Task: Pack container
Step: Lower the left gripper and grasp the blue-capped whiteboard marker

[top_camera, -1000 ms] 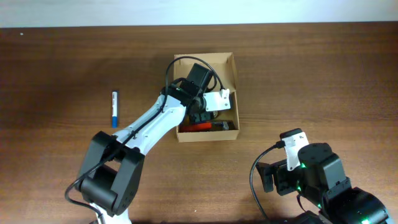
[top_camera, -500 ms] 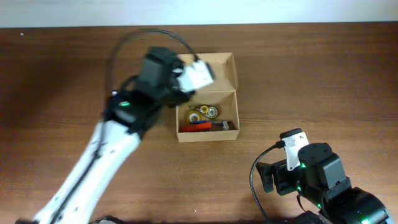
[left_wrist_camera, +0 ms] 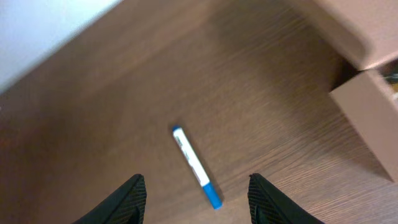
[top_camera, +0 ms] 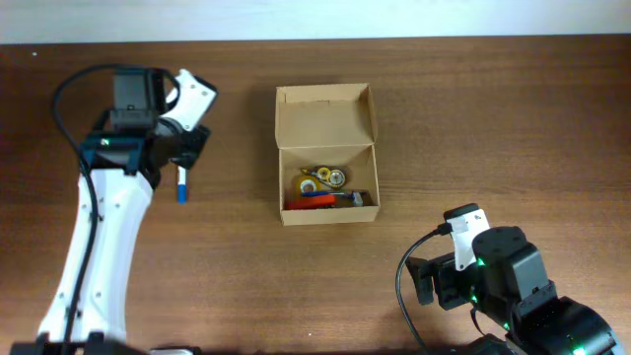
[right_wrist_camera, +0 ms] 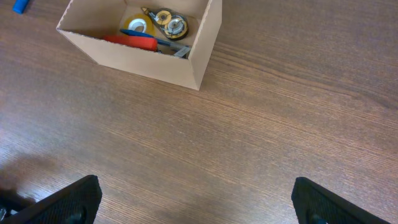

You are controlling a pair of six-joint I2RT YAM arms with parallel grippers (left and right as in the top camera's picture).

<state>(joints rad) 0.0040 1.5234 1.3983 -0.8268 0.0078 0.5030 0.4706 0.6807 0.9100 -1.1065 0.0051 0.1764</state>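
Note:
The white pen lies below, slanted across the wrist view, so the left gripper should go down next, turn to match the pen's slant, and close on the pen's white body (top_camera: 181,177) (left_wrist_camera: 194,165).
The container (top_camera: 327,118) is a tan cardboard box in mid-table, its flap lid folded back on the far side. Inside lie yellow tape rolls (top_camera: 321,178) and a red pen (top_camera: 314,201). A white pen with a blue cap (top_camera: 181,185) lies on the table left of it. My left gripper (top_camera: 187,150) hovers open over that pen. In the left wrist view the pen (left_wrist_camera: 195,164) lies below, its blue end between the spread fingers (left_wrist_camera: 133,200), untouched. My right gripper (top_camera: 437,281) stands open near the front right, empty, facing the container (right_wrist_camera: 186,53).
Bare brown wooden table surrounds the container. A pale wall edge (top_camera: 315,18) runs along the far side. The container's corner (left_wrist_camera: 367,106) shows at the right of the left wrist view. The pen's blue tip (right_wrist_camera: 20,6) shows at the right wrist view's top left.
My left arm has lifted out of the container and swung left to above the white and blue pen. The right arm has not moved.

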